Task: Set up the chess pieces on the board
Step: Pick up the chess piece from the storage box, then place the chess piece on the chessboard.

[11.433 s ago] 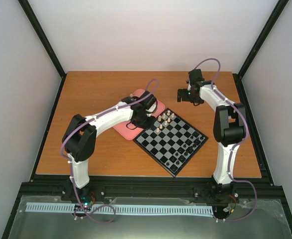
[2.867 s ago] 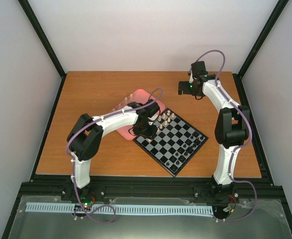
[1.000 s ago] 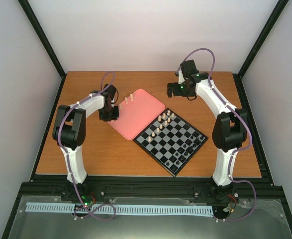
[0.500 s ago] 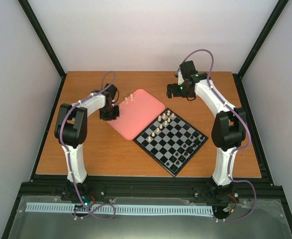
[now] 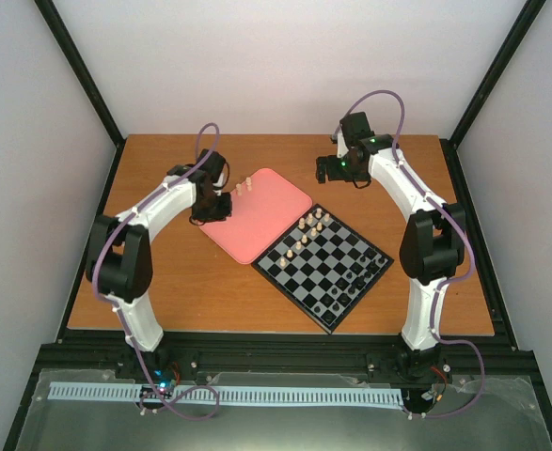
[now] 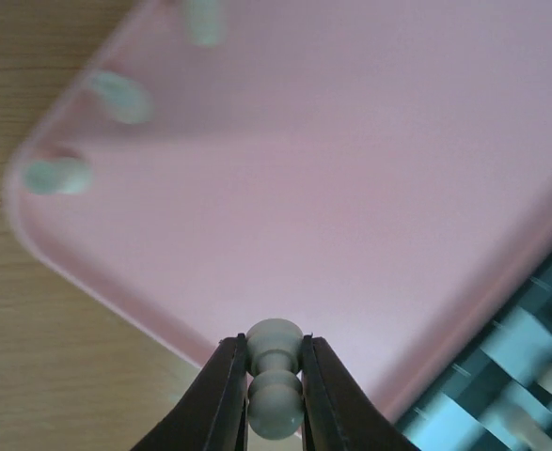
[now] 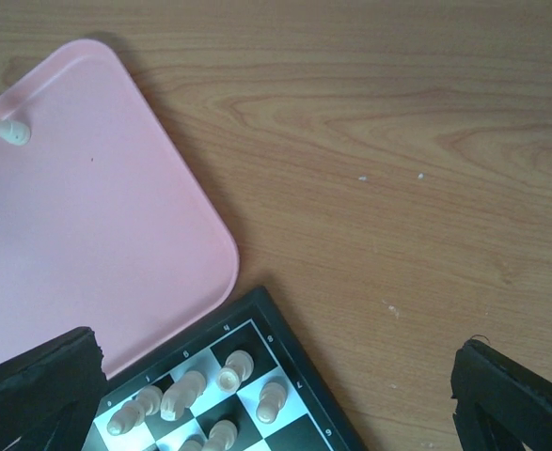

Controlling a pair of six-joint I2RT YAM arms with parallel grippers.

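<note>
My left gripper will next swing across and down to the empty edge square of the board, to its right in the top view, to continue the cream row.
My left gripper (image 6: 275,362) is shut on a small cream chess piece (image 6: 275,376), pinched between both fingers over the left edge of the pink tray (image 6: 351,188). From above, the left gripper (image 5: 214,209) is at the tray's (image 5: 257,225) left side. Three more cream pieces (image 5: 243,186) stand at the tray's far corner, blurred in the left wrist view (image 6: 57,175). The board (image 5: 327,268) lies to the right of the tray, with several cream pieces (image 5: 310,225) at its far corner (image 7: 228,368). My right gripper (image 5: 327,169) hovers open beyond the board, empty.
Small black pieces (image 5: 351,282) stand near the board's right and near edges. In the right wrist view the tray (image 7: 87,244) nearly touches the board's border (image 7: 299,329). Bare wooden tabletop (image 7: 398,188) surrounds both. Black frame posts line the table edges.
The left gripper has closed on a cream piece and moved left across the tray, its elbow swinging left. The right arm has risen and shifted left.
</note>
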